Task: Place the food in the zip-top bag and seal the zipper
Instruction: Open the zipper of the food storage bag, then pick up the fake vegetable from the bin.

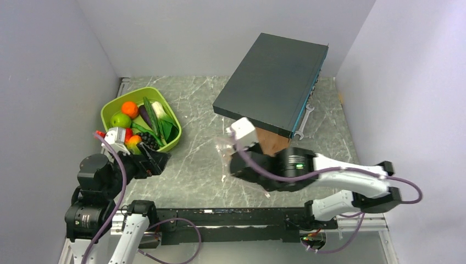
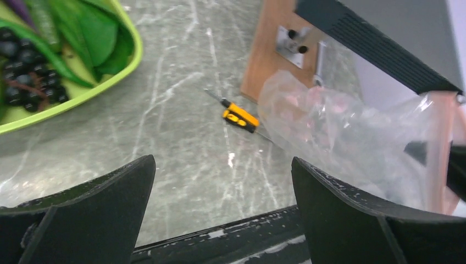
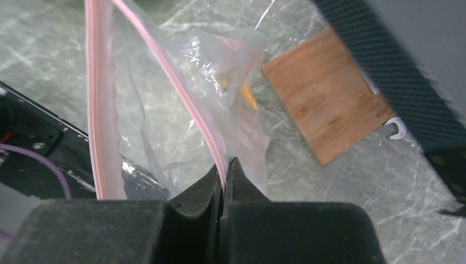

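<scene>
The cucumber lies uncovered beside the eggplant, outward of my left gripper's open fingers, so they should next move outward over the tray (image 1: 110, 110) and down around it.
The food lies in a lime-green tray (image 1: 110, 110): an orange (image 1: 129, 108), a green apple (image 1: 120, 120), leafy greens (image 2: 93, 33) and black grapes (image 2: 27, 71) among it. My left gripper (image 2: 222, 160) is open and holds nothing, high over the table just off the tray's near right corner. The zip-top bag (image 3: 165, 110) hangs crumpled and clear at mid-table, its mouth gaping. My right gripper (image 3: 225, 164) is shut on one lip of the pink zipper (image 3: 184, 88). The other lip (image 3: 98, 110) hangs free on the left. No food shows inside the bag (image 2: 340, 126).
An orange-and-black screwdriver (image 2: 240, 116) lies on the marble table between the tray and the bag. A wooden block (image 3: 329, 99) stands behind the bag under a tilted dark box (image 1: 275, 82). A wrench (image 1: 305, 118) lies by the box. Walls close in left, right and back.
</scene>
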### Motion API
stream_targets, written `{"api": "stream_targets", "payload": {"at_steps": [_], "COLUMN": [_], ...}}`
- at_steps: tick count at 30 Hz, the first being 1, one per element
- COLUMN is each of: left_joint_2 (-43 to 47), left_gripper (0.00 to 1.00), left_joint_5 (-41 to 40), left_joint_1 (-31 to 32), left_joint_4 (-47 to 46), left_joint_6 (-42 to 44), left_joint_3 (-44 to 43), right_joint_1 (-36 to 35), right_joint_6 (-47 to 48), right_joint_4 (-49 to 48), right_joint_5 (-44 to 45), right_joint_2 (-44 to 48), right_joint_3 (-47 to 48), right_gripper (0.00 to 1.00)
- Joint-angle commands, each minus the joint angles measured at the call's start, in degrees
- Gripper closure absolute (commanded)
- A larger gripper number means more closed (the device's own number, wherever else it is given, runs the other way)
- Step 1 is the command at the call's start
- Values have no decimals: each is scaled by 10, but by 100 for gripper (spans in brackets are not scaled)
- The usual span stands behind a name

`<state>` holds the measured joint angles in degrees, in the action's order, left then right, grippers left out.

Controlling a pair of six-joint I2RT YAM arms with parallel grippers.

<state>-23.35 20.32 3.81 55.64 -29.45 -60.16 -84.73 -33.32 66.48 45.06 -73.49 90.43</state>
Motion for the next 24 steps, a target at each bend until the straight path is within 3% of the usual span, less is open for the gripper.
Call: {"api": "stream_targets", "payload": {"at_steps": [1,4,7,13,18,24], "left_joint_2": [9,13,21,18,26,-46], "left_gripper": [0,0,0,2,0,0], "left_joint_5": [-119,-175,-210,-197,-166,-144], "left_joint_1": [0,0,0,0,0,0], "left_joint_4": [66,112,150,154,98,28], "left_joint_6": [26,26,24,17,4,20], "left_joint_3": [-21,-50,-61,-18,34,55], "right_joint_1": [2,30,60,139,168,207], "right_joint_6": [-64,-87,-66,-38,-24,-1], "right_joint_4": [-23,-87,-177,-347,-431,-451], "right_joint_5": [4,22,8,-178,-231,-277], "right_joint_2": [-139,-261,-312,-305,-250,-230], "right_joint_3": [-11,45,92,32,-55,-79], "right_gripper": [100,100,100,100,100,100]}}
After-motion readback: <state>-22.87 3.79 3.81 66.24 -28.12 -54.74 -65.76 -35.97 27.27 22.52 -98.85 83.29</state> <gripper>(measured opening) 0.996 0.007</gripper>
